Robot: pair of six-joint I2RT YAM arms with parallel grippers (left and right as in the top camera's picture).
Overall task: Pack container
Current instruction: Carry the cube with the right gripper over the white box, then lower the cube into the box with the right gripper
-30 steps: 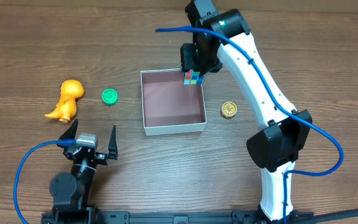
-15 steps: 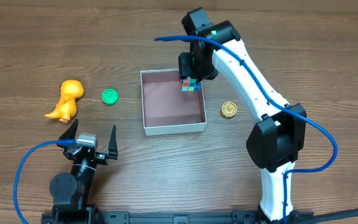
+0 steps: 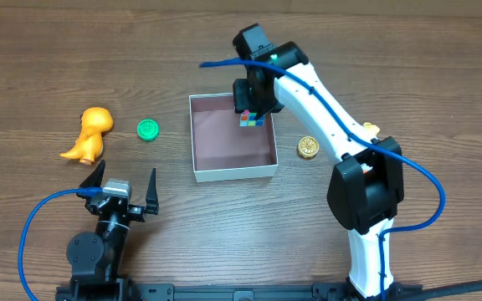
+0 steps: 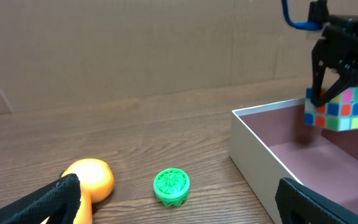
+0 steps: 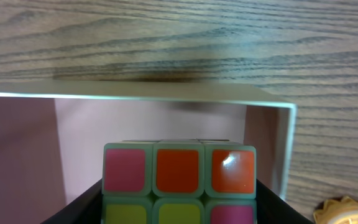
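The cube (image 3: 253,119) hangs above the box's bare bottom, so my right gripper will lower between the box's sides and release the cube on the bottom's far part.
The container (image 3: 197,150) is a square white-walled box with a pinkish-brown floor at the table's middle; it also shows in the left wrist view (image 4: 260,152) and right wrist view (image 5: 166,99). My right gripper (image 3: 253,115) is shut on a multicoloured puzzle cube (image 3: 253,119) and holds it above the box's far right part. The cube also shows in the left wrist view (image 4: 340,109) and right wrist view (image 5: 179,177). My left gripper (image 3: 124,188) is open and empty, low near the front left.
An orange dinosaur toy (image 3: 89,134) and a green ridged cap (image 3: 147,130) lie left of the box; both show in the left wrist view, dinosaur (image 4: 92,180), cap (image 4: 171,185). A gold round piece (image 3: 308,147) lies right of the box.
My right gripper has moved down with the cube, staying over the box's far right part. The left arm has not moved.
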